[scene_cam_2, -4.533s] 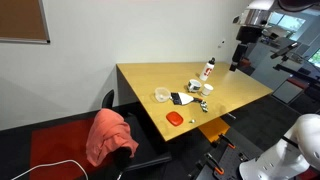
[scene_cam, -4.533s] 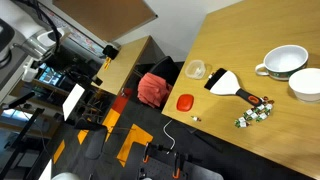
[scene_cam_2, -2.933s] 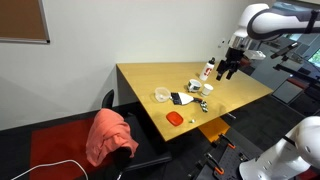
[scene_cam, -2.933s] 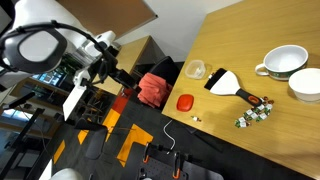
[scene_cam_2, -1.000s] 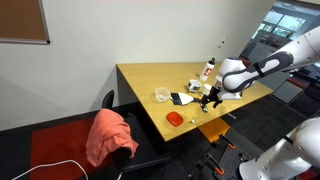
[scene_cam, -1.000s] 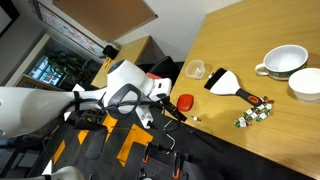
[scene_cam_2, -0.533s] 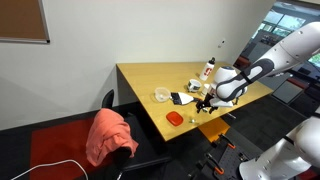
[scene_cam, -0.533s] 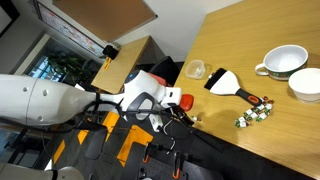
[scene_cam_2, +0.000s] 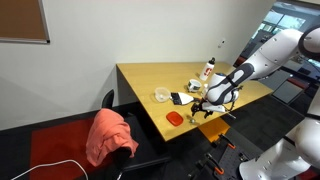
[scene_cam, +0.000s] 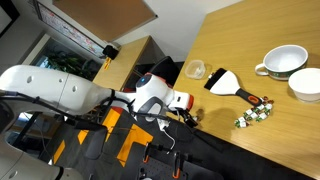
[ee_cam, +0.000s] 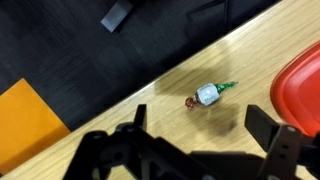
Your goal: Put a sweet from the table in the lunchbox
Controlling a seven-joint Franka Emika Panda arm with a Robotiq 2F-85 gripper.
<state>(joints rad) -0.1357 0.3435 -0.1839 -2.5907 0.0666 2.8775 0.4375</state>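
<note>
My gripper needs to move almost straight down next, onto the small sweet's whitish middle (ee_cam: 207,95), and then it should close there.
The sweet (ee_cam: 207,94) is a tiny whitish wrapped piece with a green twist and a reddish twist, lying on the wooden table near its edge. In the wrist view my gripper (ee_cam: 200,132) is open and empty, its two dark fingers just short of the sweet, apart from it. In both exterior views the gripper (scene_cam: 189,115) (scene_cam_2: 203,108) hangs low over the table's front edge and hides the sweet in one of them. The lunchbox (scene_cam: 195,70) (scene_cam_2: 161,95), a small translucent tub, stands apart, further in from the front edge of the table.
A flat red oval object (scene_cam: 184,101) (ee_cam: 303,92) lies right beside the gripper. A black-and-white tool (scene_cam: 225,82), a bunch of green-and-white sweets (scene_cam: 255,114) and two white bowls (scene_cam: 285,62) lie further in. A bottle (scene_cam_2: 209,70) stands at the back. The table edge (ee_cam: 150,80) runs close to the sweet.
The arm has swung from far off the table down to its front edge and now hovers low over the sweet. Nothing on the table has moved.
</note>
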